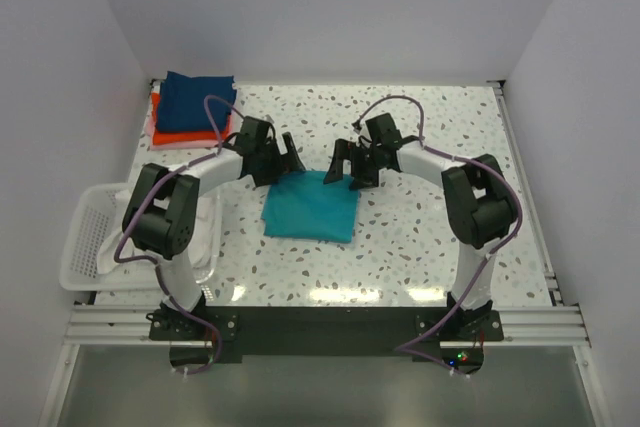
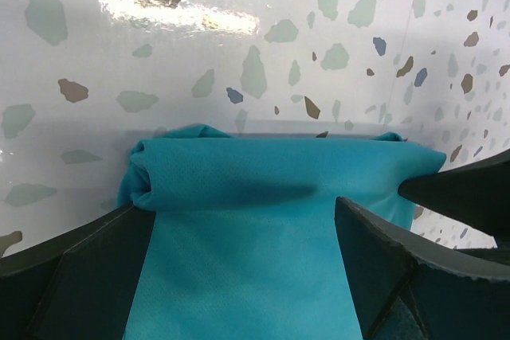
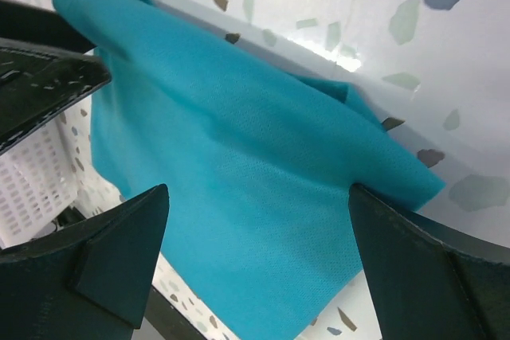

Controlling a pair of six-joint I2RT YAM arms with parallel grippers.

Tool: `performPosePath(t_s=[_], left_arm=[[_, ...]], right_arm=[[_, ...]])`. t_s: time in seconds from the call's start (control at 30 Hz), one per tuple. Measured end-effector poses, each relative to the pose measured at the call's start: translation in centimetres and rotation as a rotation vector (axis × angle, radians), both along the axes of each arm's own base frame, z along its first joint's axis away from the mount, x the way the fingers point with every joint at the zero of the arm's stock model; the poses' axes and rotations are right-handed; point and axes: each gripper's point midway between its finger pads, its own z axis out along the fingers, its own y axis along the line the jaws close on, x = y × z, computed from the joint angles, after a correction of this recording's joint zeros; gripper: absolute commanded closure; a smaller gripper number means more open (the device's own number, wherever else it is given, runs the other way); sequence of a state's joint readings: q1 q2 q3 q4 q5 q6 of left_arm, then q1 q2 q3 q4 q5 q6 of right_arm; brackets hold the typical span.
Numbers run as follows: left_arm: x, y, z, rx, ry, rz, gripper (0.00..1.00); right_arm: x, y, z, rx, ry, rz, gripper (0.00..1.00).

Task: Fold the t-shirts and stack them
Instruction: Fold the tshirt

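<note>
I should move my left gripper back and down onto the edge of the teal shirt by the basket, because the teal shirt is folded and that edge is clear.
A teal t-shirt (image 1: 310, 205) lies folded into a rough rectangle in the middle of the table. At the back left is a stack of folded t-shirts, navy blue (image 1: 198, 99) on top of orange-red (image 1: 185, 134). My left gripper (image 1: 290, 157) and right gripper (image 1: 345, 169) hover side by side over the teal shirt's far edge. In the left wrist view the gripper (image 2: 243, 260) is open, its fingers (image 2: 80, 276) spread either side of the teal cloth (image 2: 247, 197). The right gripper (image 3: 259, 236) is likewise open above the teal cloth (image 3: 255, 149).
A white slatted basket (image 1: 85, 237) stands at the table's left edge beside the left arm, and shows in the right wrist view (image 3: 32, 181). Speckled tabletop (image 1: 430, 147) surrounds the teal shirt. White walls enclose the back and sides.
</note>
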State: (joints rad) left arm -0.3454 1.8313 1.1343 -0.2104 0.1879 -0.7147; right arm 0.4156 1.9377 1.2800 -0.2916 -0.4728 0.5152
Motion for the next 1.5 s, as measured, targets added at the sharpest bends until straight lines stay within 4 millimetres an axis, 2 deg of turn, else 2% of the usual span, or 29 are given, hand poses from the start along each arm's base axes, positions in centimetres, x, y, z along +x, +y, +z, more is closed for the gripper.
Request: performPosePath(t_s=[0.1,0.27,0.37,0.47,0.53,0.67,0.77,0.97,1.27,1.5], left_arm=[[0.1,0.4,-0.2,-0.001,0.005,0.009,0.00],[0.2,0.7,-0.1,-0.008,0.007,0.012,0.00],[0.1,0.7,0.6,-0.011,0.001,0.011,0.00],[-0.4,1.2,2.4,-0.005,-0.034,0.014,0.00],[-1.4,1.8,3.7,0.003,-0.066,0.016,0.00],[-3.4,3.1,5.0,0.020,-0.103,0.028,0.00],[-4.9,3.8,4.1,0.044,-0.083,0.030,0.00],[-7.6,4.9,0.6,0.086,0.005,0.026,0.00],[-8.3,4.2,-1.7,0.109,0.053,-0.003,0.02],[-8.1,2.7,-2.1,0.149,0.038,-0.034,0.28]], right_arm=[[0.7,-0.3,-0.5,-0.008,0.008,-0.012,0.01],[2.0,-0.4,0.6,-0.007,-0.035,-0.010,0.01],[2.0,-0.6,1.3,-0.014,-0.051,-0.004,0.01],[1.5,-1.2,2.9,-0.020,-0.089,-0.010,0.01],[0.4,-1.8,4.7,-0.016,-0.125,-0.016,0.01],[-2.0,-3.7,8.2,-0.019,-0.222,-0.051,0.01],[-3.8,-5.4,9.1,-0.043,-0.263,-0.088,0.01],[-7.2,-8.9,8.4,-0.132,-0.274,-0.163,0.01],[-9.5,-12.1,8.6,-0.203,-0.306,-0.236,0.01],[-10.6,-13.5,8.0,-0.243,-0.295,-0.256,0.01]])
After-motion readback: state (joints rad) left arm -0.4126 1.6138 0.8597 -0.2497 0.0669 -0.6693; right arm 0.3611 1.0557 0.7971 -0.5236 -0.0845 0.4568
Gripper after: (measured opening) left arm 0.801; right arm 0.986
